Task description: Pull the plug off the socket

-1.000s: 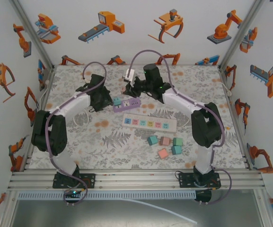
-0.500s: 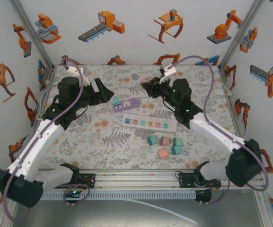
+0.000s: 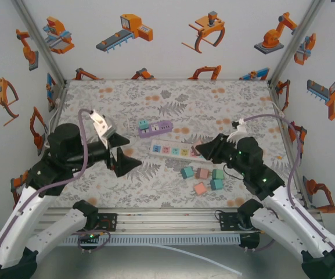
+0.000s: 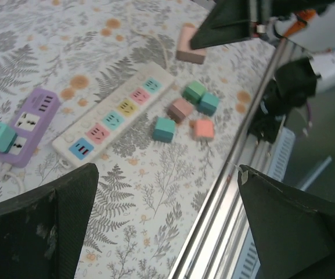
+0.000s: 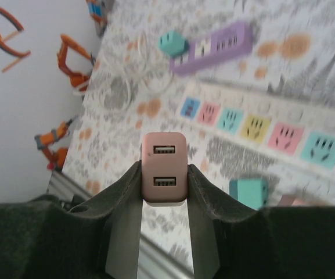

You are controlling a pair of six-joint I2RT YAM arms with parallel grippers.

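Note:
The right gripper should pull back, lower the pink plug (image 5: 164, 168) at the empty spot beside the loose plug cubes, which is below and back from it, and let go.
A pink plug (image 5: 164, 168) with two USB ports is pinched between the fingers of my right gripper (image 5: 164, 177), which is shut on it above the table. From the left wrist view the same pink plug (image 4: 190, 51) hangs clear of every socket. The purple socket strip (image 3: 157, 128) lies on the table with a teal plug (image 3: 143, 124) still seated at its left end. My left gripper (image 3: 133, 152) stands wide open, empty, over the near left part of the table, well back from the strip. My right gripper (image 3: 198, 150) hovers over the white strip's right end.
A white power strip (image 3: 182, 151) with coloured sockets lies in front of the purple one. Several loose teal and pink plug cubes (image 3: 202, 173) sit nearer the front. The aluminium rail (image 4: 254, 122) marks the near table edge.
Both arms have drawn back from the purple strip towards the near edge. The left gripper has opened and let the strip go. The right gripper carried the pink plug away with it.

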